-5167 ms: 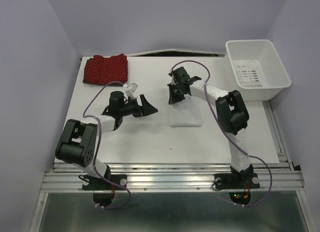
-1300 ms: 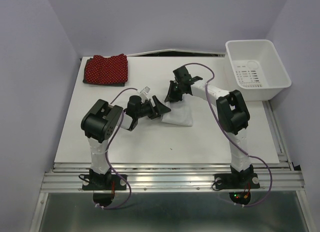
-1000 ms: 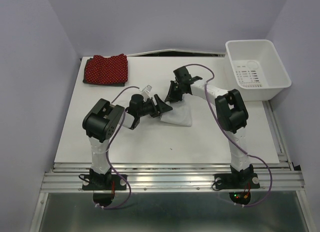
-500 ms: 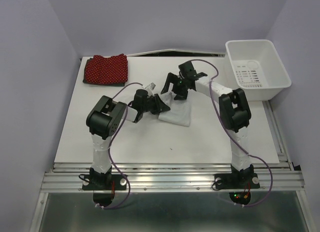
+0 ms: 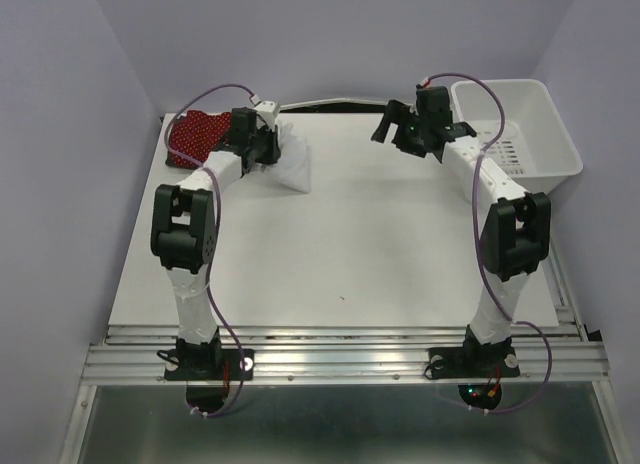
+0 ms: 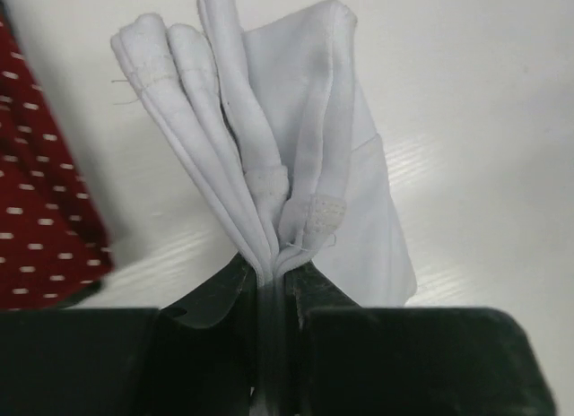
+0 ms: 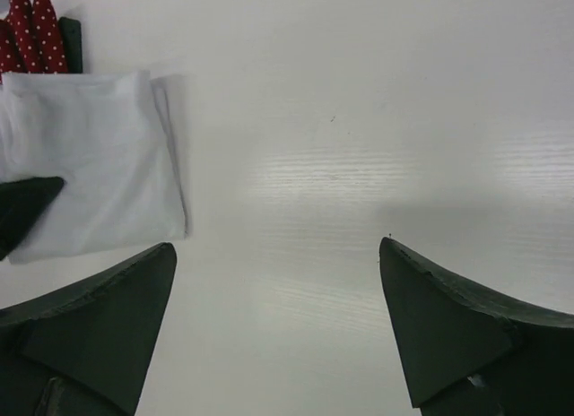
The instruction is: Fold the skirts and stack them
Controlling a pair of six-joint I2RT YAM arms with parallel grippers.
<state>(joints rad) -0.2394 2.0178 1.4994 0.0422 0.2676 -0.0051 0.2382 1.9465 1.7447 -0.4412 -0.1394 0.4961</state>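
My left gripper rises next, moves over the red skirt's top [image 5: 205, 134] [image 6: 40, 201], lowers and releases, as the red dotted skirt already lies folded beside the white one.
My left gripper [image 5: 262, 149] is shut on the folded white skirt [image 5: 292, 165] at the back left of the table. The left wrist view shows the jaws [image 6: 273, 271] pinching its bunched layers [image 6: 296, 147], which fan out ahead over the table. Just left of it lies the red dotted skirt [image 5: 193, 138] [image 6: 36, 210], with a dark strip of cloth [image 7: 72, 44] at its edge. My right gripper [image 5: 392, 124] hangs open and empty at the back right, above bare table [image 7: 278, 255]. Its camera looks across at the white skirt [image 7: 90, 174].
A white plastic bin [image 5: 520, 184] stands at the back right corner, close to the right of the right gripper. The white tabletop [image 5: 350, 254] runs from the arms' bases to the back wall.
My left gripper has shut on the white skirt and carried it from mid-table to the back left beside the red skirt. My right gripper let go, opened wide and drew back toward the bin.
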